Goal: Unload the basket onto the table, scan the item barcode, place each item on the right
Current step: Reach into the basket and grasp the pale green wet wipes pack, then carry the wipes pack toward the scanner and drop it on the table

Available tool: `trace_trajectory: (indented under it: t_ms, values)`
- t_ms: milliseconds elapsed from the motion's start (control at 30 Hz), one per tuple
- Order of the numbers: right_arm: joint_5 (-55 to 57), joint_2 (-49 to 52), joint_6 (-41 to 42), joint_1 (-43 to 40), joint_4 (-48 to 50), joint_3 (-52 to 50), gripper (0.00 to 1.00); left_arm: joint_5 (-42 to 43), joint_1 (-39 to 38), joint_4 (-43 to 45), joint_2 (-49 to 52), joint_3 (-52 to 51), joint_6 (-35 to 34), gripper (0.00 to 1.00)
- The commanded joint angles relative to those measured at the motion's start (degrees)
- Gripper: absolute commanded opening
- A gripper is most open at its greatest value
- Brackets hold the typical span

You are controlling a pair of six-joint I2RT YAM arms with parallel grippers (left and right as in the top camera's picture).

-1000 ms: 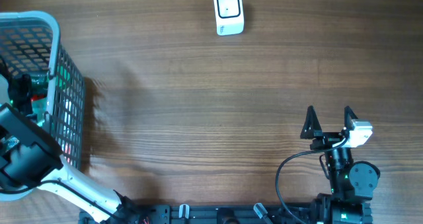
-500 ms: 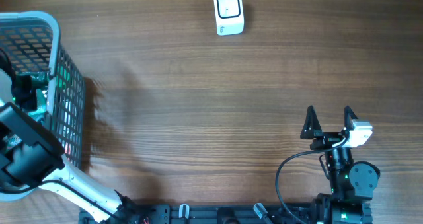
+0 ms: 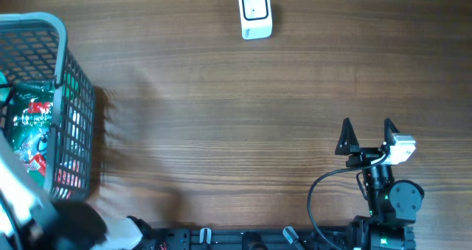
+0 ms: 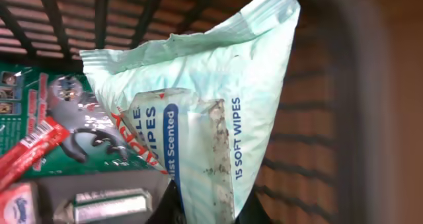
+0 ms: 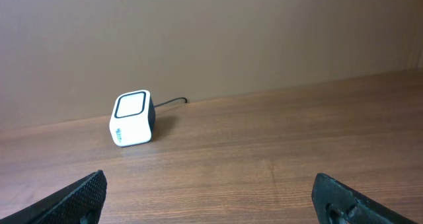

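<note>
My left gripper rises from the basket [image 4: 310, 138] next, moves to the right in the overhead view and sets the wipes down onto the bare middle tabletop.
The item is a pale green pack of wipes [image 4: 218, 98] printed "15 SOFT WIPES". It fills the left wrist view, and my left gripper [image 4: 205, 211] is shut on its lower edge, inside the basket [image 4: 310, 138]. From overhead, only a blur of the left arm [image 3: 22, 206] shows at the lower left. The white barcode scanner [image 3: 255, 12] stands at the table's far edge, and the right wrist view shows the scanner [image 5: 132, 118] too. My right gripper [image 3: 366, 136] hovers open over bare wood near the front right, with nothing between its fingers [image 5: 79, 197].
A grey wire basket [image 3: 74, 95] stands at the left edge with a green packet [image 3: 33, 128] inside. Below the wipes in the left wrist view lie the green packet [image 4: 39, 118], a red stick pack [image 4: 26, 154] and a grey box [image 4: 106, 204]. The scanner's cable runs off the far edge.
My left gripper has shut on the wipes pack. The left arm has shifted toward the lower left and blurs in the overhead view, uncovering the green packet. The right arm has not moved.
</note>
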Motion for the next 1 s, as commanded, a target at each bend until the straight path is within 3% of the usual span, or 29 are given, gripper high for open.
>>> trace_trajectory:
  t_ms: [0,233,400,467,633,967]
  values:
    - [0.74,0.09,-1.01,0.31,0.33,-0.04,1.0,4.81,-1.7,0.39,-11.58,1.29,1.25,0.04]
    - [0.74,0.09,-1.03,0.31,0.33,-0.04,1.0,6.93,-12.07,3.3,-25.42,1.27,1.22,0.04]
    - [0.74,0.09,-1.01,0.31,0.33,-0.04,1.0,6.91,-26.75,2.12,-27.74,1.2,1.27,0.04]
    - [0.74,0.09,-1.03,0.31,0.33,-0.04,1.0,6.34,-35.34,1.62,-25.94,0.87,4.72,0.04]
    - [0.74,0.09,-1.03,0.31,0.33,-0.04,1.0,0.63,-46.77,-3.96,-18.93,0.83,7.3,0.04]
    - [0.74,0.09,-1.03,0.31,0.33,-0.04,1.0,-1.49,-59.87,-12.48,1.62,0.76,7.26,0.04]
